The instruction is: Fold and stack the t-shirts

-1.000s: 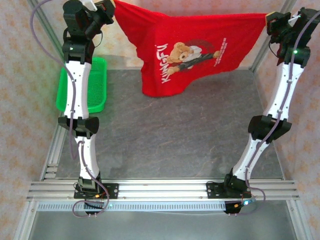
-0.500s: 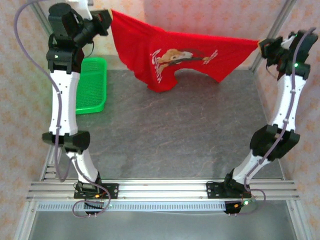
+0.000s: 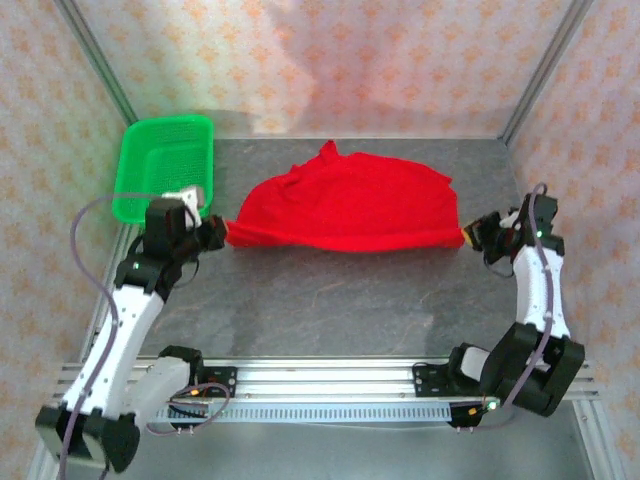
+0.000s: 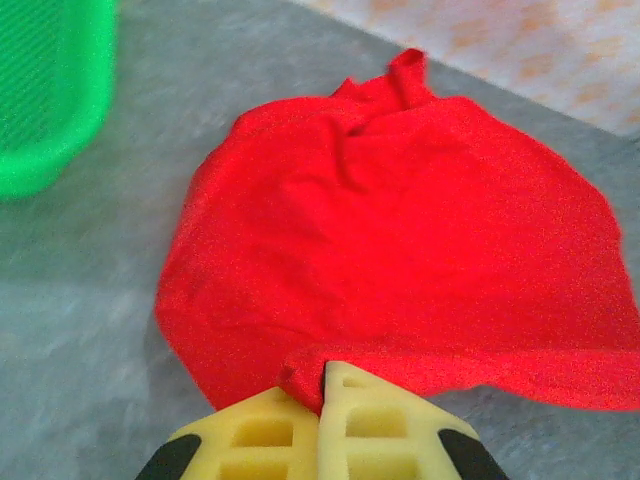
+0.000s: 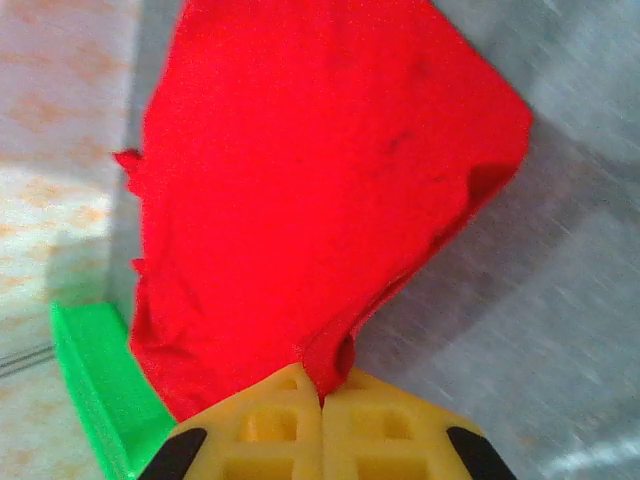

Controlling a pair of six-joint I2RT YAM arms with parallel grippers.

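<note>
The t-shirt's corner goes back toward the bar with my left gripper next and gets released on the bare tabletop, since the t-shirt's near edge is still held up off the table between both my grippers.
The bright red t-shirt (image 3: 345, 205) lies spread on the grey table, plain side up, its near edge pulled into a straight line between the two arms. My left gripper (image 3: 215, 233) is shut on the t-shirt's left corner, low over the table. My right gripper (image 3: 472, 235) is shut on the right corner. In the left wrist view the t-shirt (image 4: 400, 260) fans out from my yellow fingertips (image 4: 300, 405), a fold of cloth pinched between them. The right wrist view has the t-shirt (image 5: 320, 180) stretching away from the shut gripper (image 5: 322, 392).
A green mesh basket (image 3: 165, 165) stands at the back left corner, just behind my left gripper. The patterned walls and metal frame posts close in the back and sides. The rail (image 3: 330, 380) with both arm bases runs along the near edge.
Both arms have swung down from high at the back to low over the table, laying the hanging t-shirt flat. The bear print no longer faces up.
</note>
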